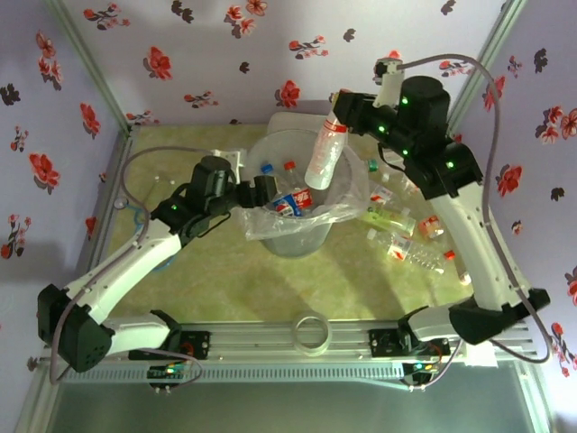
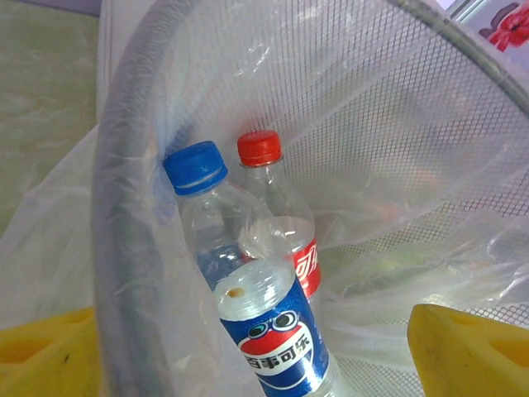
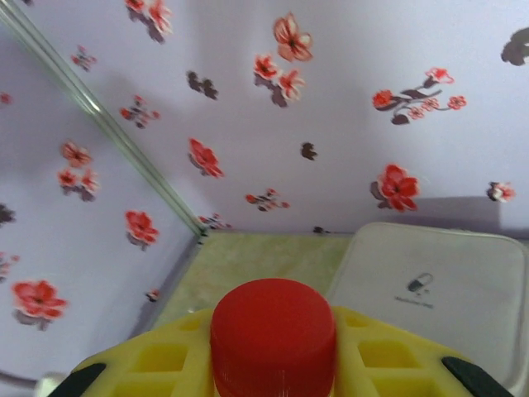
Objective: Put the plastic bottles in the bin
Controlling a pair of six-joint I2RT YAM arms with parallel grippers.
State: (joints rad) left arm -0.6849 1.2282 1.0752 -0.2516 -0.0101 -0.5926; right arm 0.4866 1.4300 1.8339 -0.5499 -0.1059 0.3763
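The right gripper moves down into the bin's opening (image 1: pixel 319 193) next and releases the red-capped plastic bottle beside the leaning ones, since that opening lies below the gripper.
The bin (image 1: pixel 338 194), a clear bucket lined with a crinkly bag, stands mid-table. My right gripper (image 1: pixel 341 119) is shut on a red-capped plastic bottle (image 1: pixel 323 155) that hangs neck-up over the bin's far right rim. Its red cap (image 3: pixel 273 331) sits between the yellow fingers (image 3: pixel 157 364). My left gripper (image 1: pixel 266 191) is open at the bin's left rim. Between its fingers (image 2: pixel 471 347), apart from both pads, a blue-labelled bottle (image 2: pixel 277 335) lies in the bin. A blue-capped bottle (image 2: pixel 198 186) and a red-capped one (image 2: pixel 273 190) lean behind it. Several more bottles (image 1: pixel 389 217) lie right of the bin.
A white rounded-square flat box (image 3: pixel 438 289) lies behind the bin against the back wall. A small clear ring (image 1: pixel 313 332) stands at the near edge between the arm bases. Flowered walls close in the left, back and right sides. A grey cable (image 1: pixel 135 189) loops at the left.
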